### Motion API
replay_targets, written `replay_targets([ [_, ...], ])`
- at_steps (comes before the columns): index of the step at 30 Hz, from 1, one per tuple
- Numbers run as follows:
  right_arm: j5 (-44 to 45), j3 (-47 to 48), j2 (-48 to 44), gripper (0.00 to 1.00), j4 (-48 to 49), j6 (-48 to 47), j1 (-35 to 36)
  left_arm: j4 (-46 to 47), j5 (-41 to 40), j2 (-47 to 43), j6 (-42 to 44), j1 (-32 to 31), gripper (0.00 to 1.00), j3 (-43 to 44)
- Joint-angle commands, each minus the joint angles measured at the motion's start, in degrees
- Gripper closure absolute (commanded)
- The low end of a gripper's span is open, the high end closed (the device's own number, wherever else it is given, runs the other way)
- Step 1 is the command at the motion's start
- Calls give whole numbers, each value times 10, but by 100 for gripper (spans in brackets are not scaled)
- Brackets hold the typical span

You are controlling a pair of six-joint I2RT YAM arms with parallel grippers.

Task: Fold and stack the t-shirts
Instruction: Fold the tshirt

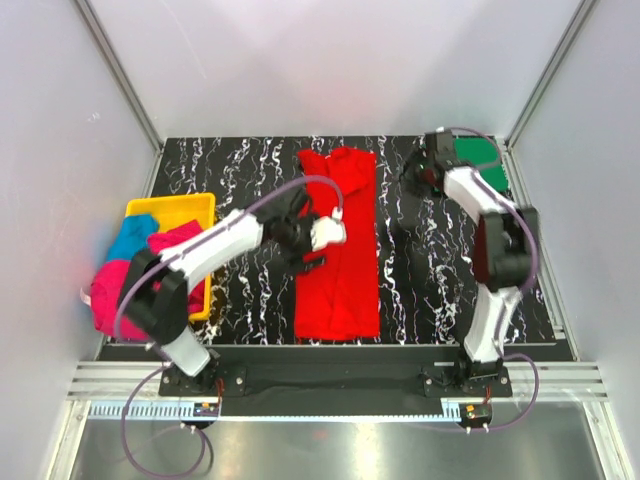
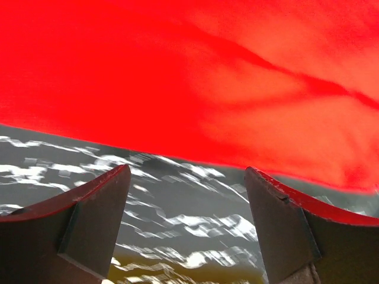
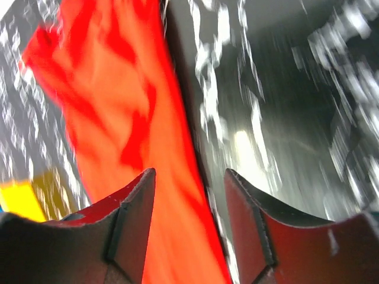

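Note:
I should next move my right gripper back and down onto the red t-shirt's near corner (image 1: pixel 375 332) on that side, as it lies farther back and lower, flat and uncovered.
The red t-shirt (image 1: pixel 338 250) lies on the table as a long strip folded lengthwise, running front to back. My left gripper (image 1: pixel 310 255) is at its left edge, open and empty; in the left wrist view the left gripper (image 2: pixel 186 177) has bare table between its jaws and the red cloth (image 2: pixel 207 89) just ahead. My right gripper (image 1: pixel 410 180) hovers right of the shirt's far end, open and empty; in the blurred right wrist view the right gripper (image 3: pixel 189 177) has the red shirt's edge (image 3: pixel 118 118) below it. The dark green t-shirt (image 1: pixel 480 160) lies at the back right corner.
A yellow tray (image 1: pixel 180 210) stands at the left edge, holding the turquoise t-shirt (image 1: pixel 130 240) and the magenta t-shirt (image 1: pixel 115 285), which spills over its near side. The black marbled table (image 1: pixel 420 290) has white walls on three sides.

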Motion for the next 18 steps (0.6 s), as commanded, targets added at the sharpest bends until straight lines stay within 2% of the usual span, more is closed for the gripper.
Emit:
replay_targets([
  [1, 10, -168, -189, 43, -37, -64, 11, -2, 14, -78, 57, -54, 17, -106],
  [4, 25, -300, -309, 44, -87, -56, 35, 8, 7, -128, 37, -88, 17, -172],
  [7, 36, -392, -400, 45, -134, -32, 93, 43, -6, -178, 16, -130, 16, -231],
  [14, 7, -498, -524, 49, -208, 68, 243, 165, -92, -205, -10, -261, 12, -345],
  [18, 2, -528, -532, 49, -228, 79, 273, 190, -128, -183, -8, -268, 12, -356],
])
